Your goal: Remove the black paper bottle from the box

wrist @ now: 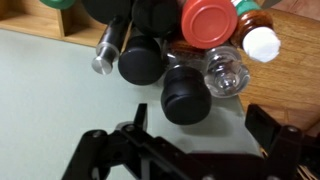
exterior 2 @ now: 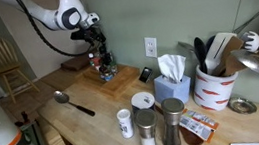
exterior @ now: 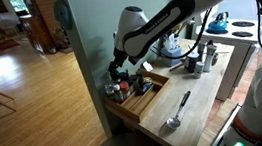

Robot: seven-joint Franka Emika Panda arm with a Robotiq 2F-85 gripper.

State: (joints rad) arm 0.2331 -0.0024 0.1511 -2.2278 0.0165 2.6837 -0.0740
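Observation:
The robot's gripper needs to go down until its open fingers are on both sides of the round black cap (wrist: 185, 98) of the nearest bottle, as that cap is below the gripper, between its fingers.
The light wooden box (exterior: 146, 99) lies on the counter against the green wall, also seen in an exterior view (exterior 2: 118, 77). Several bottles stand clustered at one end of it (exterior: 119, 87). In the wrist view, seen from above, a black bottle with a round black cap (wrist: 185, 98) stands nearest the jaws. A second black cap (wrist: 140, 60), a red cap (wrist: 212, 22), a white cap (wrist: 262, 42) and a clear top (wrist: 225, 72) are around it. My gripper (wrist: 200, 130) is open just above the cluster and holds nothing; it shows in both exterior views (exterior: 120, 66) (exterior 2: 95, 42).
A large metal spoon (exterior: 176, 113) (exterior 2: 73, 102) lies on the counter beside the box. A tissue box (exterior 2: 171, 77), a utensil crock (exterior 2: 213, 90) and shakers (exterior 2: 147, 126) stand further along. The green wall (wrist: 50, 90) is right behind the bottles.

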